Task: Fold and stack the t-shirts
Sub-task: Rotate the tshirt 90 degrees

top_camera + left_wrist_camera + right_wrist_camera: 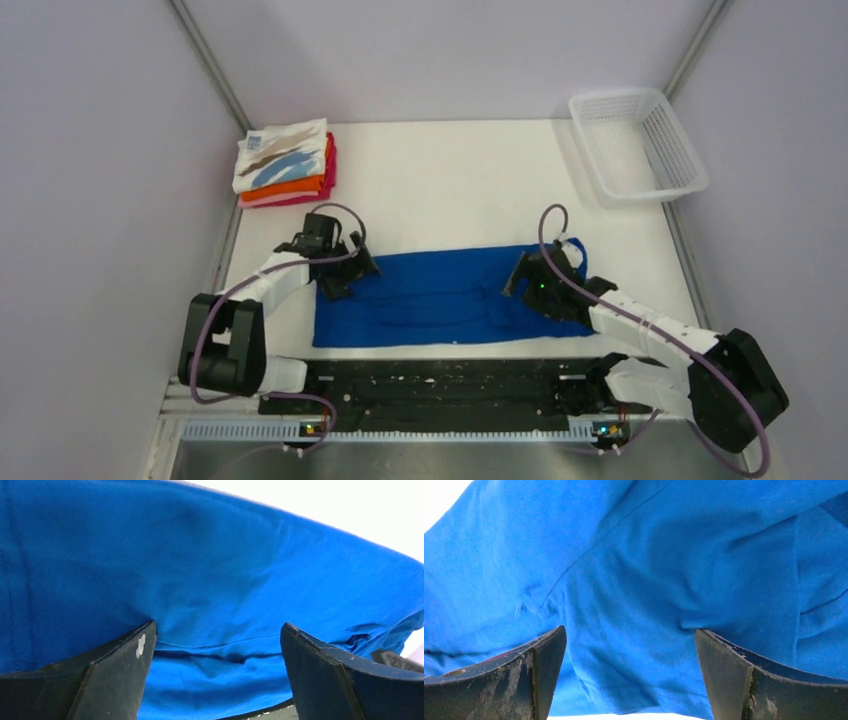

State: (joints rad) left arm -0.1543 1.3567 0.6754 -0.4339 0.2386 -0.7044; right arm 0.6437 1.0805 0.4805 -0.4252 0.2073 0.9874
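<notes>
I should next sweep the royal-blue t-shirt to the right in the top view with my left gripper, then back onto its hemmed end, because that end lies beside my left gripper's fingers.
A royal-blue t-shirt (430,297) lies folded into a long strip across the table's near middle. My left gripper (335,278) is open at the strip's left end, its fingers pressed onto the cloth (215,580). My right gripper (520,277) is open at the strip's right end, fingers down on the cloth (634,580). No lettering shows. At the far left lies a stack of folded tees: the white one with brown and blue strokes (282,155) on top, then the orange one (290,186), and the magenta one (326,175) at the bottom.
A white plastic mesh basket (637,143) stands at the far right corner. Grey walls close in the white table (450,180) on both sides. A black rail (440,385) runs along the near edge between the arm bases.
</notes>
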